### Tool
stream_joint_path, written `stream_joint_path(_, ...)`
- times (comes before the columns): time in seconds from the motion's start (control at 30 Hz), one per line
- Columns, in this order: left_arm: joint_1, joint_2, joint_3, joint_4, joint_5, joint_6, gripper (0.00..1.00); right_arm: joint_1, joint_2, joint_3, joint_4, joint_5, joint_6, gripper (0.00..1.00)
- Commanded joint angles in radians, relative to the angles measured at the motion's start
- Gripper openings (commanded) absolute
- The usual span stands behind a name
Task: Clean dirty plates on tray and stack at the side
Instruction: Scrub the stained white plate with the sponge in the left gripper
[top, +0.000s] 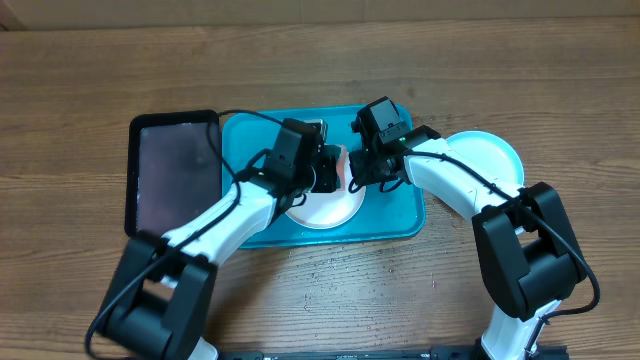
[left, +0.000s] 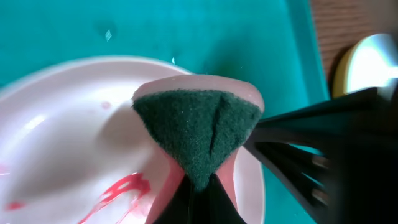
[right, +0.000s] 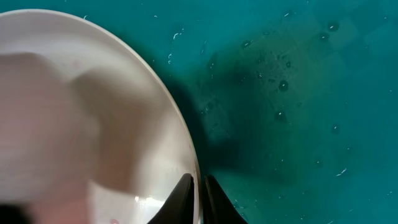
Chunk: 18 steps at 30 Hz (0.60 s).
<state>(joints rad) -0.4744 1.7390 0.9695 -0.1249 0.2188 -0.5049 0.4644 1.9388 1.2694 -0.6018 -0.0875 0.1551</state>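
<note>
The sponge goes to the left in the overhead view next, where the narrow black tray (top: 181, 184) holds shallow water. My left gripper lowers and releases it inside.
The white plate (top: 325, 208) lies on the turquoise tray (top: 400, 215). It carries red smears (left: 118, 193) in the left wrist view, where the white plate (left: 68, 130) fills the left half. My left gripper (left: 199, 199) is shut on a sponge (left: 199, 127) with a green scouring face and pink body, held over the plate. My right gripper (right: 200, 186) is shut on the rim of the white plate (right: 81, 124). The light cyan plate (top: 490, 155) sits on the table right of the tray. A yellow-green rim (left: 339, 71) shows under it.
A narrow black tray (top: 175, 170) lies against the turquoise tray's left side. Water droplets dot the tray floor (right: 298, 93). The right arm's dark fingers (left: 311, 155) cross close to the sponge. Bare wooden table (top: 330, 290) surrounds everything.
</note>
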Motion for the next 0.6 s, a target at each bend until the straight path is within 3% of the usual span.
stream_joint_path(0.0,-0.008,0.073,0.015,0.010,0.032,-0.086,0.04,-0.006,0.005,0.008,0.003,0.008,-0.007,0.08)
stream_joint_path(0.33,0.110,0.080,0.015,-0.069,-0.035,-0.084,0.04,-0.006,0.015,-0.001,-0.025,0.008,-0.006,0.08)
stream_joint_path(0.57,0.198,0.031,0.015,-0.140,0.017,-0.019,0.04,-0.008,0.053,-0.001,-0.040,0.013,-0.007,0.05)
